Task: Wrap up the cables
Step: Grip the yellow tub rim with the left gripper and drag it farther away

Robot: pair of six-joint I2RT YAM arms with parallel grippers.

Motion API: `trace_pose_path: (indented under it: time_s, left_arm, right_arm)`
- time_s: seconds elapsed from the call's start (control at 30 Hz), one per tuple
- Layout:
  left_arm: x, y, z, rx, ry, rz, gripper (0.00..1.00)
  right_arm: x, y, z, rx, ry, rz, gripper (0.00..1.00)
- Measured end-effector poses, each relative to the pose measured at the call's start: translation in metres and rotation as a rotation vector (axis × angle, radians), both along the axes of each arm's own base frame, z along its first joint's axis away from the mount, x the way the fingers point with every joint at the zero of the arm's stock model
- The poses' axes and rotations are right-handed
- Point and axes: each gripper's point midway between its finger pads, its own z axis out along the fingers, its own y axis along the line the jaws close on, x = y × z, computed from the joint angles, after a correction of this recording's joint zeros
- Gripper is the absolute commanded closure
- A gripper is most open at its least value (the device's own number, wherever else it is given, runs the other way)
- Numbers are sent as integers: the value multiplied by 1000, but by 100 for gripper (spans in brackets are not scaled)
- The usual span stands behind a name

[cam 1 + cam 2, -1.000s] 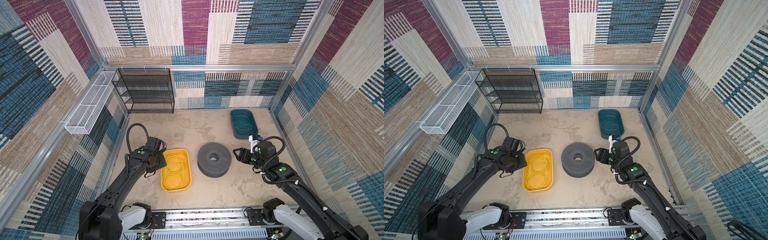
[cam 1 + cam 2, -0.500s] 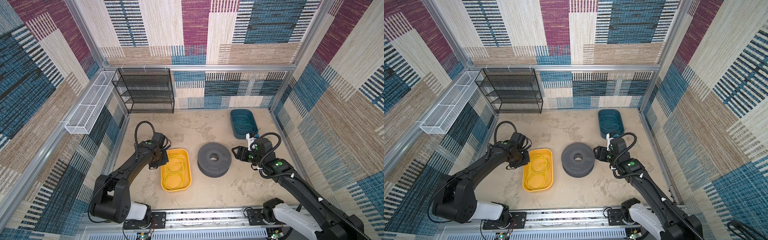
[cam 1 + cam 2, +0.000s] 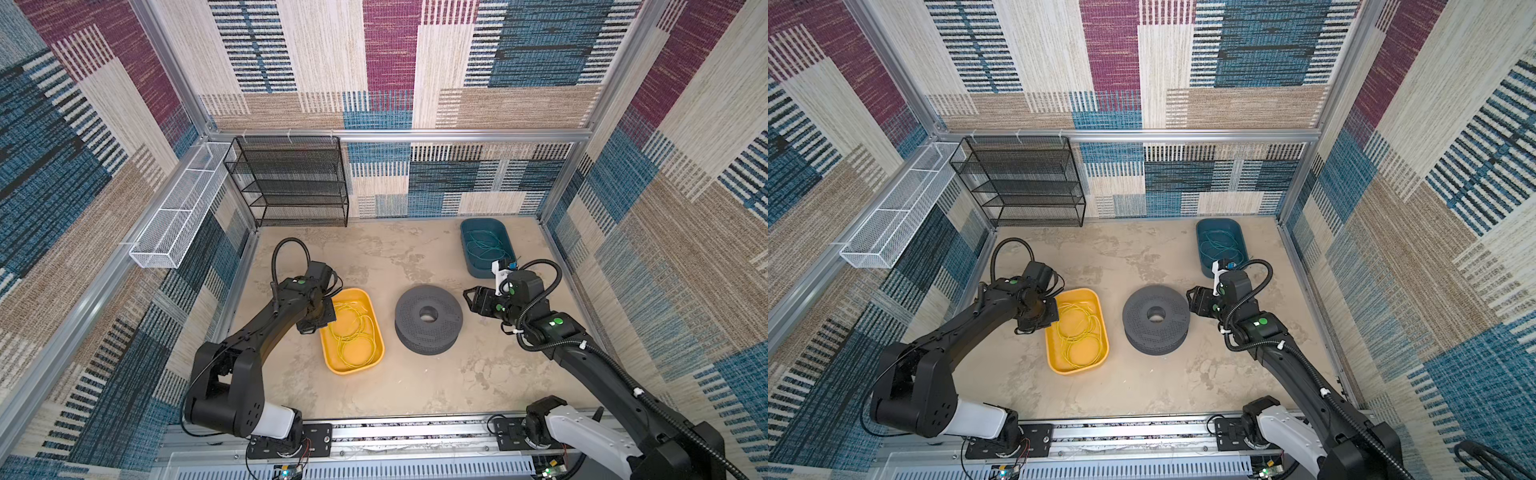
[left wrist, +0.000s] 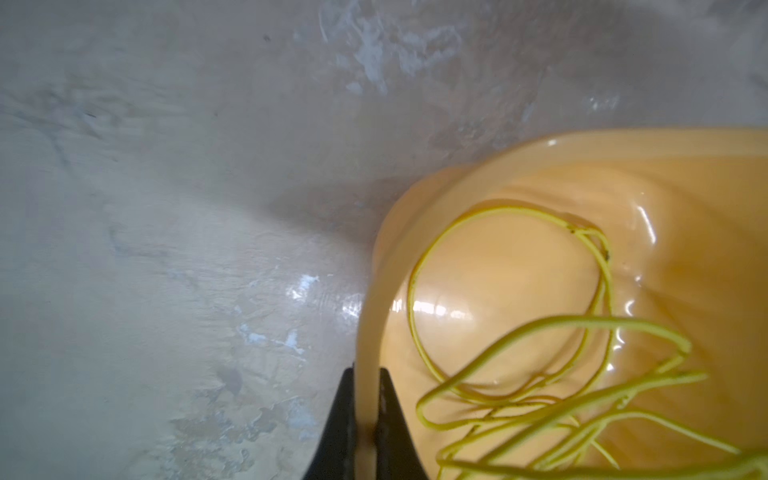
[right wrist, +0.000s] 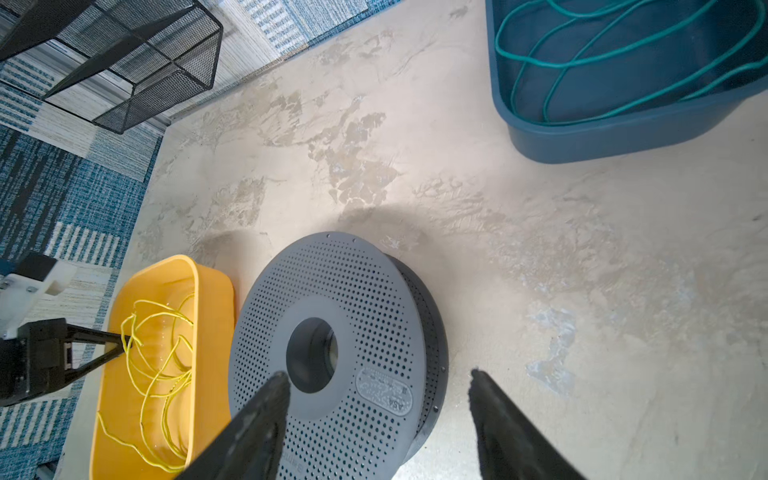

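Observation:
Next, my left gripper moves the yellow tray [image 3: 353,371] outward past the spool and lets go of the yellow tray's rim. The clear floor [image 3: 398,257] beside the blue tray lies outward of the gripper.
The cables [image 3: 353,332] [image 3: 1077,332] are thin yellow cords. They lie in loose loops inside a yellow tray [image 3: 353,371] [image 3: 1077,371]. My left gripper [image 4: 368,372] is shut on the tray's rim [image 4: 374,291], one finger inside the wall and one outside. It touches no cable [image 4: 519,374]. In both top views the left gripper [image 3: 322,326] [image 3: 1052,322] sits at the tray's left edge, mostly hidden under the wrist. A grey perforated spool [image 3: 444,316] [image 5: 353,291] lies flat on the floor. My right gripper [image 5: 378,374] [image 3: 466,299] stands open and empty at the spool's right side.
A blue tray [image 3: 482,220] [image 5: 582,137] holding a teal cord [image 5: 623,54] stands at the back right, just behind the right wrist. A black mesh shelf [image 3: 291,183] hangs on the back wall. A white wire basket [image 3: 178,212] hangs on the left wall.
The left gripper reached the yellow tray's left edge and closed on its rim. The right arm shifted slightly toward the back, staying open beside the spool.

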Motion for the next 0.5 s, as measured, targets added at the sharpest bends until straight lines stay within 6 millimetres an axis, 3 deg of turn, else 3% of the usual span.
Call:
trace_pose_path:
  time_s: [0.17, 0.3, 0.5]
  left_arm:
    - [32, 2, 63, 30, -154, -22, 100]
    - [75, -18, 117, -1, -280, -72, 100]
    - [150, -62, 138, -59, -328, -180, 100]
  right_arm:
    - [0, -4, 3, 5, -10, -29, 29]
    - [1, -7, 2, 0, -6, -48, 29]
    - [3, -8, -7, -9, 21, -63, 29]
